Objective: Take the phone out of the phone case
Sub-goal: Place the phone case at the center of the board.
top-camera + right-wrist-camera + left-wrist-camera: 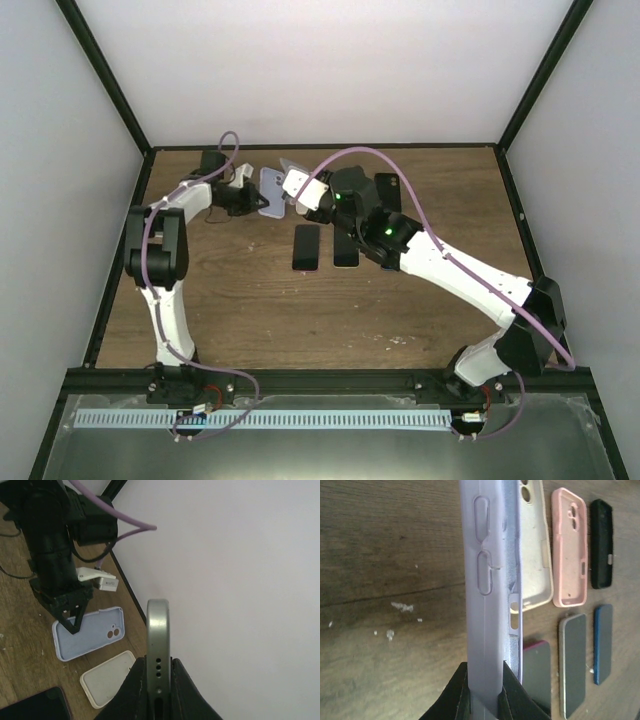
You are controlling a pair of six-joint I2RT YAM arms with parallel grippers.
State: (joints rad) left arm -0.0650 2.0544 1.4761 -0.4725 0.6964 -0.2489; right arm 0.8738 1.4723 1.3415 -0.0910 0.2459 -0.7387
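Note:
My right gripper holds the phone free of the lavender case (272, 192), so my left gripper needs to bring that case down onto the table beside the cream case.
My left gripper (485, 695) is shut on the edge of an empty lavender phone case (487, 580) and holds it nearly flat above the table. In the top view the case (272, 192) sits between the two grippers at the back of the table. My right gripper (157, 690) is shut on a grey-green phone (157, 640), held edge-on and free of the case. In the right wrist view the lavender case (87, 632) shows its empty inside, with the left gripper (67, 610) on its far long side. In the top view the phone (292, 165) is just right of the case.
A cream case (535, 555), a pink case (568, 555) and a black case (601, 545) lie on the table. Three phones lie below them: a red-edged one (536, 672), a silver one (572, 660) and a blue one (603, 642). Two of these phones (306, 247) lie mid-table in the top view.

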